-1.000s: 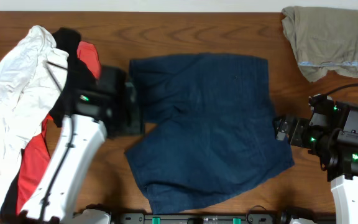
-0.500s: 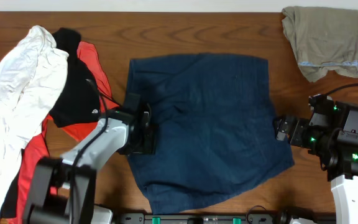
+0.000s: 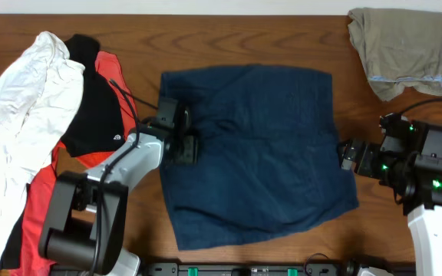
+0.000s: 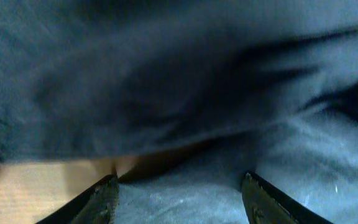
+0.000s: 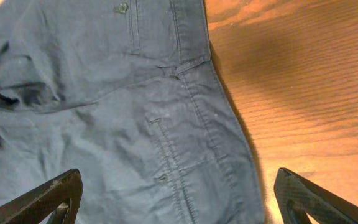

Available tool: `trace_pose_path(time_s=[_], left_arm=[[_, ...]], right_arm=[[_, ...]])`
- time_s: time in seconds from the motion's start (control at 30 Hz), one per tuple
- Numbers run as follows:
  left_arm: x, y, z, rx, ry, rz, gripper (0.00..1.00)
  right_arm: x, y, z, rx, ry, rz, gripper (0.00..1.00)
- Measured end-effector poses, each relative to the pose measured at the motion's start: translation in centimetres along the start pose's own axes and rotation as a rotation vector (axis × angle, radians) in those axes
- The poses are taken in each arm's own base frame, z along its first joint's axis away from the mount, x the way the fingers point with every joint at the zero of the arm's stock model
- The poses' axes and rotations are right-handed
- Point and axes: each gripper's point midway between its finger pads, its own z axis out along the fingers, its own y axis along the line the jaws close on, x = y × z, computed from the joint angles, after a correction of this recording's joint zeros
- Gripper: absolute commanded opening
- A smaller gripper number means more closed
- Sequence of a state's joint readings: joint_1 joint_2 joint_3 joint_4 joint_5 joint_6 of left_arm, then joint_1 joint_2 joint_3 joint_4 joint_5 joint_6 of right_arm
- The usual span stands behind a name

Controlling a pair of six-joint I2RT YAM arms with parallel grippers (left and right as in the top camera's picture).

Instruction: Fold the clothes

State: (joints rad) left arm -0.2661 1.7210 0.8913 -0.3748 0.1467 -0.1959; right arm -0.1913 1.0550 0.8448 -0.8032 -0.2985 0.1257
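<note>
Next, the left gripper will lift and come back, then it will lower onto the hem of the shorts' near corner on the pile side.
The navy blue shorts (image 3: 259,153) lie spread flat in the middle of the table. My left gripper (image 3: 186,144) sits low at their left edge, jaws open, with navy cloth (image 4: 185,199) lying between the fingers and a raised fold right in front. My right gripper (image 3: 347,157) is open at the shorts' right edge, over the seam (image 5: 166,162) and the table beside it. A pile of white (image 3: 21,115), black (image 3: 90,100) and coral-red (image 3: 41,207) clothes lies at the left.
An olive-khaki garment (image 3: 401,50) lies at the back right corner. Bare wooden table (image 3: 229,38) shows behind the shorts and to their right (image 5: 316,93).
My left arm swung from beside the clothes pile down to the shorts' left edge. The shorts' lower left edge has shifted and now lies straighter. The right arm barely moved.
</note>
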Motion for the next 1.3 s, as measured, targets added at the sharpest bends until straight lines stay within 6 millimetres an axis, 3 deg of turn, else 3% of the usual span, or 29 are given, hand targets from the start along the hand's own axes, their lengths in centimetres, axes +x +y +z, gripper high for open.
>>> trace_pose_path(time_s=[0.33,0.5,0.57,0.63,0.73,0.9,1.1,1.3], left_arm=[[-2.5,3.7,-1.1,-0.055,0.068,-0.023,0.66],[-4.5,3.3,-5.6,-0.073,0.127,-0.013,0.66],[-5.0,2.9,-7.9,-0.077,0.150,-0.022,0.69],[-4.8,2.6,-9.7,-0.083,0.175,-0.073,0.70],[-2.9,2.5,-11.2,-0.097,0.219,-0.168,0.70],[1.2,1.9,-11.5,-0.103,0.210,-0.273,0.70],[6.3,0.9,-12.1,-0.058,0.083,-0.354,0.61],[13.7,2.8,-9.0,-0.118,0.191,-0.437,0.52]], right_arm=[[-0.6,-0.9,3.0,0.008,0.045,0.015,0.87],[-1.2,-0.7,2.6,0.003,0.013,0.013,0.88],[-1.0,-0.4,1.9,-0.001,0.004,0.024,0.99],[-0.5,-0.2,0.9,0.001,0.004,0.044,0.99],[1.1,-0.3,-1.0,0.029,0.020,0.120,0.99],[3.9,-2.0,-3.1,0.157,0.052,0.288,0.99],[3.9,-3.2,-3.7,0.230,0.012,0.350,0.99],[3.4,-3.6,-3.4,0.249,0.001,0.363,0.99]])
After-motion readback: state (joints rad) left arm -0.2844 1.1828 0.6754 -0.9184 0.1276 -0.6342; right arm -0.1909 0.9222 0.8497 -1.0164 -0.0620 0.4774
